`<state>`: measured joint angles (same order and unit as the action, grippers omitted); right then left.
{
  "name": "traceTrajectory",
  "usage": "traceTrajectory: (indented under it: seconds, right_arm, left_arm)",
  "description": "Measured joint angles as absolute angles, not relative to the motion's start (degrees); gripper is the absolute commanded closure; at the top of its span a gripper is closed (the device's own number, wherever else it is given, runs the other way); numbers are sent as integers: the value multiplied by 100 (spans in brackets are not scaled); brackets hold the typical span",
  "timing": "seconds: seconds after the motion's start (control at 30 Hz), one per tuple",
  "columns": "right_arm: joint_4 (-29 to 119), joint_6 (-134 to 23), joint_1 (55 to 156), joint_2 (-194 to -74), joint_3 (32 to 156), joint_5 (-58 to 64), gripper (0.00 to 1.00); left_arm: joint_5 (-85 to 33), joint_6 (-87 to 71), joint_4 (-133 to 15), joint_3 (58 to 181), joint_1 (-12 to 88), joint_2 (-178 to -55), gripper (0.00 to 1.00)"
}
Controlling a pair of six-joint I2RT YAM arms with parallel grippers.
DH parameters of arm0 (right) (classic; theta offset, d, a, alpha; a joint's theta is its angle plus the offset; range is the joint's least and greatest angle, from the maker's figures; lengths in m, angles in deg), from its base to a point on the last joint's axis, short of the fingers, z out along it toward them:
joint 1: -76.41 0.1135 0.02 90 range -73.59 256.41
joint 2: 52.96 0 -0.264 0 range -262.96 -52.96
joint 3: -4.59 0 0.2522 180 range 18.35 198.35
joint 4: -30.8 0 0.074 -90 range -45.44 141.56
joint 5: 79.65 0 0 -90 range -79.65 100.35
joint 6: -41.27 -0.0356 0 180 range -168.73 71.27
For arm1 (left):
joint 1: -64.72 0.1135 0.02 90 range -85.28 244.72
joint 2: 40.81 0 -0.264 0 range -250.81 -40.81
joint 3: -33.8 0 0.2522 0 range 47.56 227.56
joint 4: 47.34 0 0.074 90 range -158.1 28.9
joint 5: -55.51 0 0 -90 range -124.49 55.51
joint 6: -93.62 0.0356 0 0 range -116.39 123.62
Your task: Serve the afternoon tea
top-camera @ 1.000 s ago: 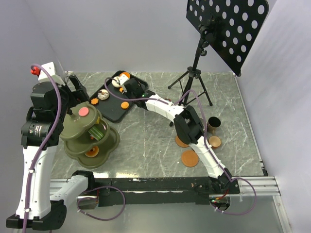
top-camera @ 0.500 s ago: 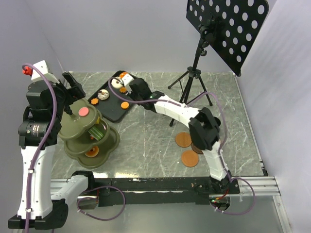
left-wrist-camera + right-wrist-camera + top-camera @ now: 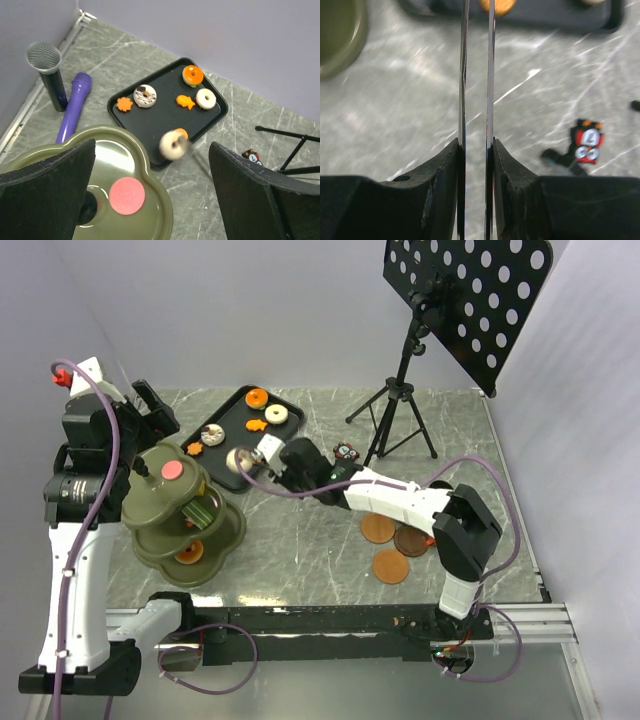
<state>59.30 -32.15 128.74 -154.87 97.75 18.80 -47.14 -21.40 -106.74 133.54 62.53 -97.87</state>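
My right gripper will first move back toward the stand to get the donut over the stand's lowest shelf, which has bare room beside the tray [image 3: 232, 430].
My right gripper [image 3: 291, 462] [image 3: 476, 146] is shut on thin metal tongs [image 3: 464, 75], and the tongs' tips pinch a white donut [image 3: 240, 460] [image 3: 173, 144]. The donut hangs blurred over the near corner of the black tray [image 3: 232, 430], beside the olive tiered stand [image 3: 215, 540]. The right wrist view does not show the donut. A pink cookie [image 3: 173, 469] [image 3: 127, 195] lies on the stand's top tier. An orange donut [image 3: 257, 397], a white donut [image 3: 277, 414] and other pastries lie on the tray. My left gripper [image 3: 150, 415] [image 3: 150, 170] is open and empty above the stand's top tier.
Brown-orange saucers [image 3: 390, 566] and a dark cup [image 3: 412, 540] sit at the right front. A music stand's tripod [image 3: 400, 400] stands at the back right. A small red and black timer [image 3: 346, 450] lies near it. Two microphones [image 3: 72, 107] lie at the far left.
My right arm has swung the tongs from the tray's far end straight toward the near side, carrying the white donut to the tray's near corner by the stand. The left gripper has shifted only slightly.
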Motion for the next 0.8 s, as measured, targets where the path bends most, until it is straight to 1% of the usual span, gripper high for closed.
traceTrajectory:
  seconds: [0.1,0.3,0.8]
  right_arm:
    - [5933,-3220,13034,-15288,9375,1779,88]
    - [5887,-3283,13366,-15117,9003,1646,88]
    - [5747,-3436,13847,-15157,9014,1375,88]
  left_arm:
    - [-4604,-2177,-10683,13354,6253,-9874,0]
    - [-4386,-2262,-10751,13354,6255,-9916,0]
    - [-4159,-2260,-11031,13374,6255,-9901,0]
